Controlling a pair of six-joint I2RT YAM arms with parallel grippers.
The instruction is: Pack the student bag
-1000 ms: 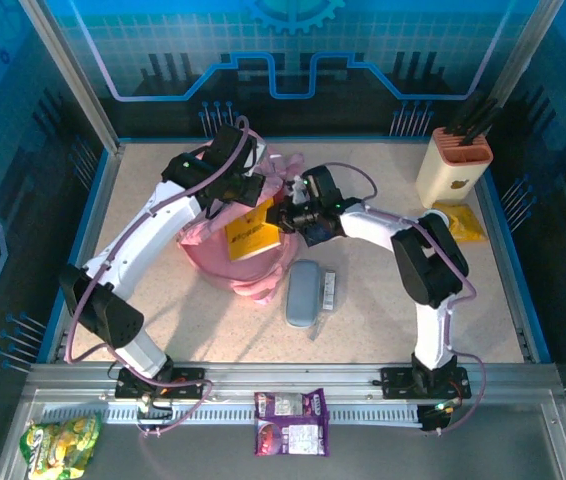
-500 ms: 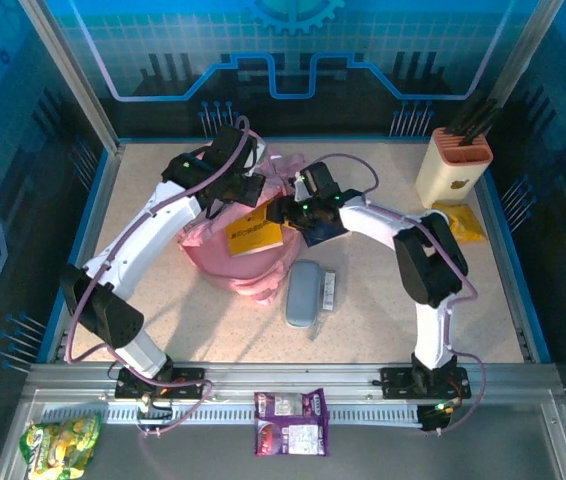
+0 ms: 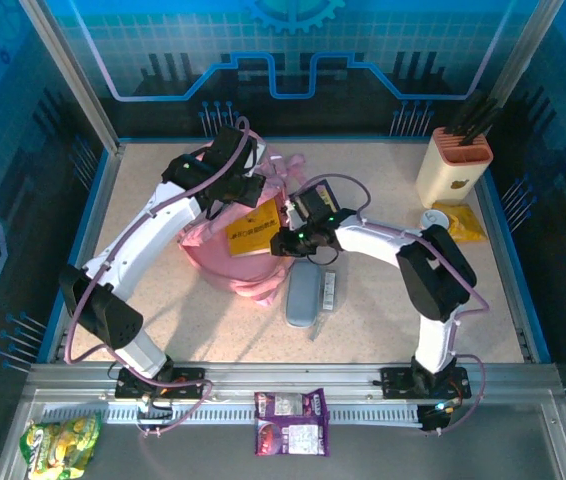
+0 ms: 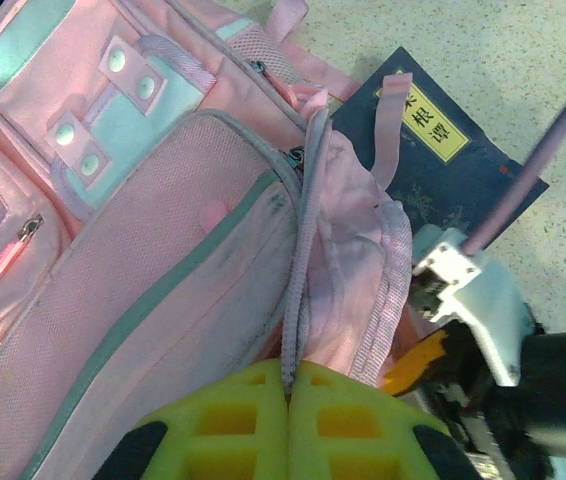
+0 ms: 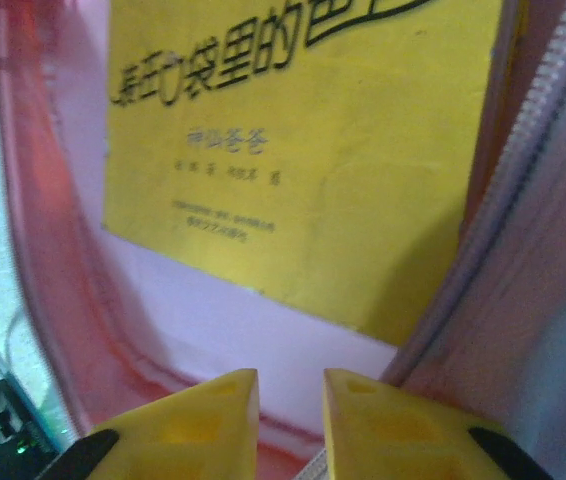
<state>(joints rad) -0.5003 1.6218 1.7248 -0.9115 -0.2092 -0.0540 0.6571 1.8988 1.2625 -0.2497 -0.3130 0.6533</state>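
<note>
The book is already inside the bag's opening, so I will move my left gripper back and down over the yellow book (image 3: 254, 230) before it releases the bag's grey zip edge.
The pink student bag (image 3: 225, 250) lies at the table's middle left with its mouth held open. My left gripper (image 3: 255, 186) is shut on the bag's grey zip edge (image 4: 301, 270), which runs straight into the closed jaws (image 4: 288, 385). A yellow book (image 3: 254, 230) lies inside the open mouth. In the right wrist view its cover (image 5: 313, 150) lies against the pink lining (image 5: 48, 250). My right gripper (image 3: 284, 243) is at the mouth's right edge; it (image 5: 291, 400) stands open just short of the book, holding nothing.
A dark blue book (image 4: 443, 160) lies on the table to the right of the bag (image 3: 315, 199). A grey pencil case (image 3: 303, 292) and a small flat item (image 3: 329, 289) lie near the right gripper. A pen holder (image 3: 453, 160) and yellow packet (image 3: 461, 222) are at the right.
The right gripper has let go of the yellow book and dropped toward the near side. The book has sunk deeper into the bag. The left arm has stayed still.
</note>
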